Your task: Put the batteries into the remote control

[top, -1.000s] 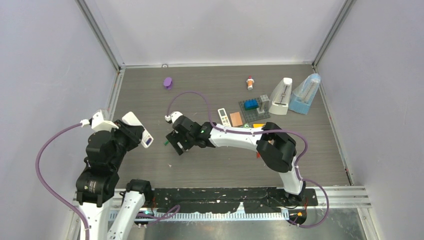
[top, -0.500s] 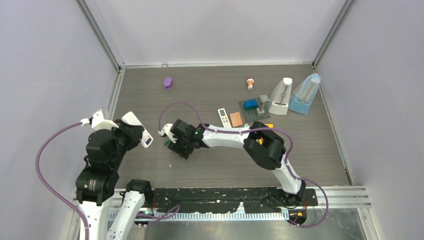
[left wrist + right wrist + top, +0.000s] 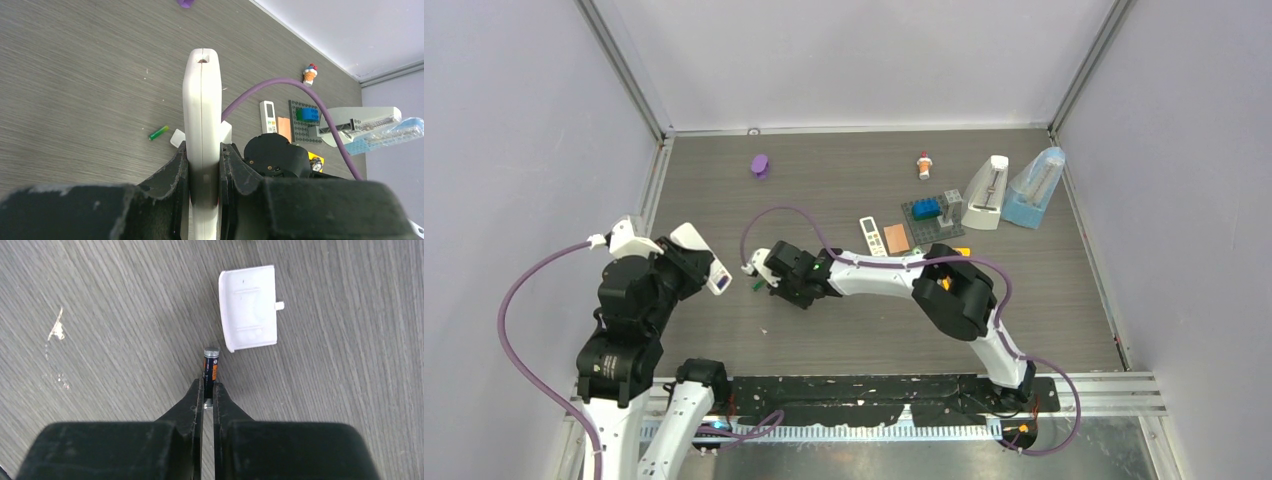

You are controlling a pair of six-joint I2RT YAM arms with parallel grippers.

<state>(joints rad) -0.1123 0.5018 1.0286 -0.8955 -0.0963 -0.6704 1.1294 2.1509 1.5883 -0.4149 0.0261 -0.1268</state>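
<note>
The battery cover lies off the white remote control [image 3: 694, 242], so my right gripper next lifts the dark battery up, over that remote, and releases it.
My left gripper [image 3: 204, 150] is shut on the white remote control [image 3: 202, 110], holding it edge-up above the table's left side [image 3: 704, 258]. A green battery [image 3: 158, 133] lies on the table just beyond it, next to the white battery cover [image 3: 248, 307]. My right gripper [image 3: 209, 390] is down at the table and shut on a dark battery with an orange band [image 3: 210, 371], whose silver end points toward the cover. In the top view the right gripper [image 3: 774, 282] sits beside the green battery [image 3: 755, 286].
A second small remote [image 3: 871, 234], an orange card [image 3: 896, 238] and a grey baseplate [image 3: 932, 225] carrying a blue brick lie right of centre. A white metronome [image 3: 988, 192] and a blue one [image 3: 1035, 187] stand at the back right. A purple object [image 3: 760, 165] and a small figure [image 3: 924, 165] sit at the back.
The right gripper has moved down and shut its jaws on the dark battery. The left arm holds the remote as before.
</note>
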